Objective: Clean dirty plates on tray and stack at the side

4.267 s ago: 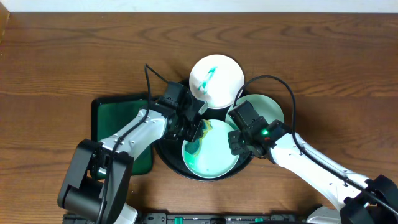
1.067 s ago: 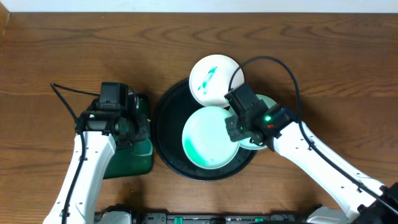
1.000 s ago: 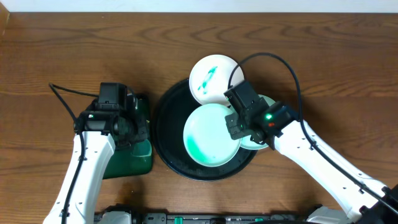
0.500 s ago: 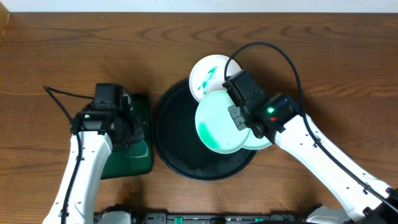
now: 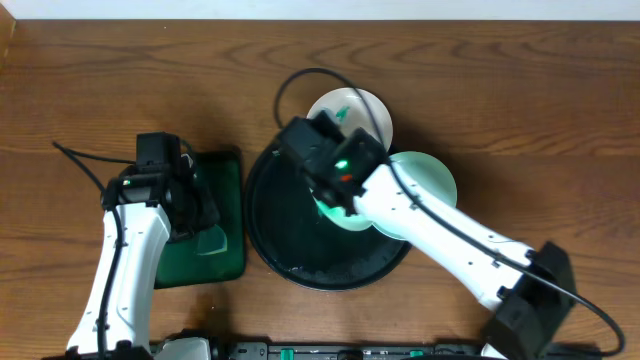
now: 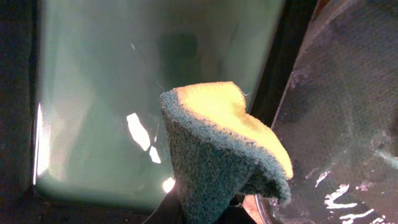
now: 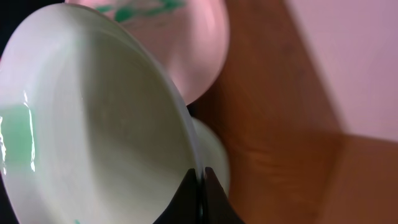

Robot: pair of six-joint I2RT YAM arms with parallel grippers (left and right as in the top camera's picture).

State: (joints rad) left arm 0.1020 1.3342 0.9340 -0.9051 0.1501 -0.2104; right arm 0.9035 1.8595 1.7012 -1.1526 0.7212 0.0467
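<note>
The wooden table is empty to the right of the black tray and the other plates in the overhead view. I should carry the white plate there next, lower it and let it go.
My right gripper (image 7: 200,186) is shut on the rim of a white plate (image 7: 93,124), holding it tilted above the black tray (image 5: 268,230). The plate has a teal smear at its left side. In the overhead view only an edge of this plate (image 5: 340,216) shows under the right arm. A second plate (image 5: 352,108) with teal streaks lies at the tray's far rim. A third, pale plate (image 5: 430,180) lies to the right of the tray. My left gripper (image 5: 200,225) is shut on a green and yellow sponge (image 6: 217,143), over the green rectangular tray (image 6: 112,93).
The green rectangular tray (image 5: 225,175) lies right beside the black tray on its left. The right arm's cable (image 5: 300,80) loops over the far side of the black tray. Bare wooden table (image 5: 520,90) surrounds everything.
The right gripper has lifted its plate off the black tray, tilted it and swung it left. The left arm has moved well to the left with the sponge, from over the black tray to over the green tray.
</note>
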